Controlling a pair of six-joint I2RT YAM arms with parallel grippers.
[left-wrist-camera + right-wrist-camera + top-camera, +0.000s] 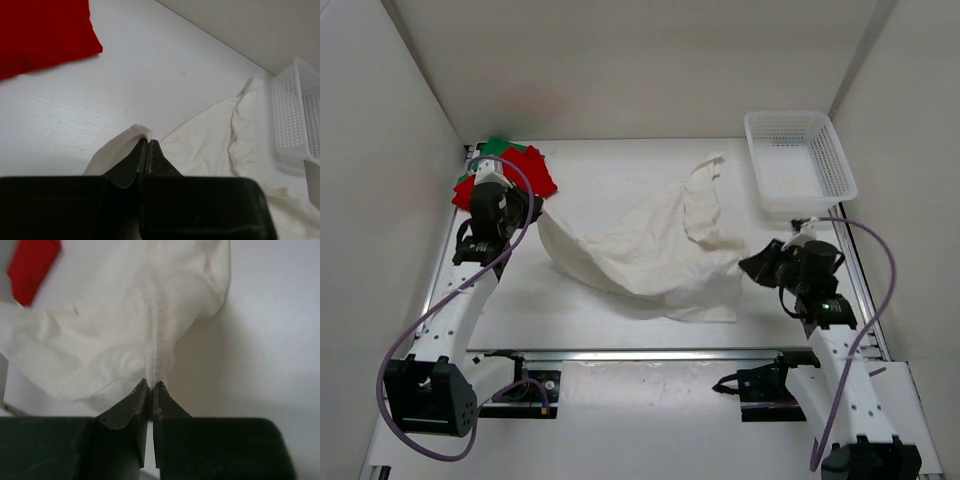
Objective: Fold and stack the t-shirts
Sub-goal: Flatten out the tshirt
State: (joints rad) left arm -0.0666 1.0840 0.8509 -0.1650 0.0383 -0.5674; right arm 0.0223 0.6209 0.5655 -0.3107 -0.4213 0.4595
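Observation:
The seamed edge goes down and outward in my right gripper beside the near end of the bunched strip (716, 240) next. My right gripper then releases it, because this side hangs above the tabletop.
The white t-shirt (645, 250) lies crumpled across the middle of the table, stretched between both arms. My left gripper (533, 212) is shut on its left corner (137, 131), near the back left. My right gripper (750, 266) is shut on a seamed edge of the white t-shirt (159, 355) at its right side. Folded at the back left corner sits the red t-shirt (525, 170), on top of the green t-shirt (498, 146), of which only an edge shows. The red t-shirt (40, 30) fills the top left of the left wrist view.
A white plastic mesh basket (798, 160) stands at the back right, also seen at the right edge of the left wrist view as the basket (295, 115). White walls close in the table on three sides. A metal rail (640, 353) runs along the near edge.

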